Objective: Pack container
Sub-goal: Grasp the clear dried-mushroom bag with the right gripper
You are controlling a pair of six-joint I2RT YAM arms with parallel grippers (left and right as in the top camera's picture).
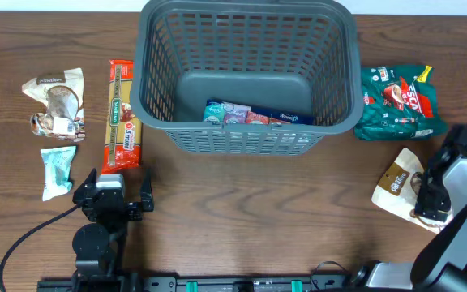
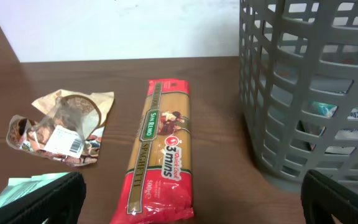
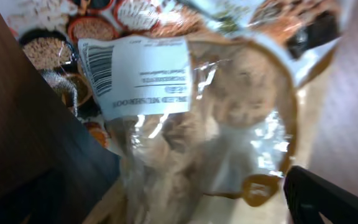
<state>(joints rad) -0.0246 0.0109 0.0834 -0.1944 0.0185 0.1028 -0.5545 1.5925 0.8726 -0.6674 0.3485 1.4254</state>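
My right gripper is above the beige packet's clear window [image 1: 417,184] [image 3: 173,146], with its spread fingers on either side of the window. It needs to lower onto that window next and close across the packet.
The container [image 1: 343,97] is a large dark grey slotted basket at the back middle, with a few food packets [image 1: 254,113] on its floor. Its wall also shows in the left wrist view [image 2: 303,93]. My left gripper [image 1: 113,185] is open and empty just in front of the near end of a red-and-yellow spaghetti packet [image 1: 122,118]; in the left wrist view the packet [image 2: 160,155] ends between the open fingers [image 2: 191,202]. My right gripper [image 1: 422,195] is down over a beige packet [image 1: 396,182]. In the right wrist view its fingers [image 3: 185,202] are spread either side of that clear-windowed packet [image 3: 185,124].
A green snack bag [image 1: 400,101] lies right of the basket. A crumpled clear-and-beige packet [image 1: 55,101] and a mint-green packet [image 1: 57,170] lie at the far left; both show in the left wrist view, the crumpled one [image 2: 61,127] and the mint one [image 2: 23,186].
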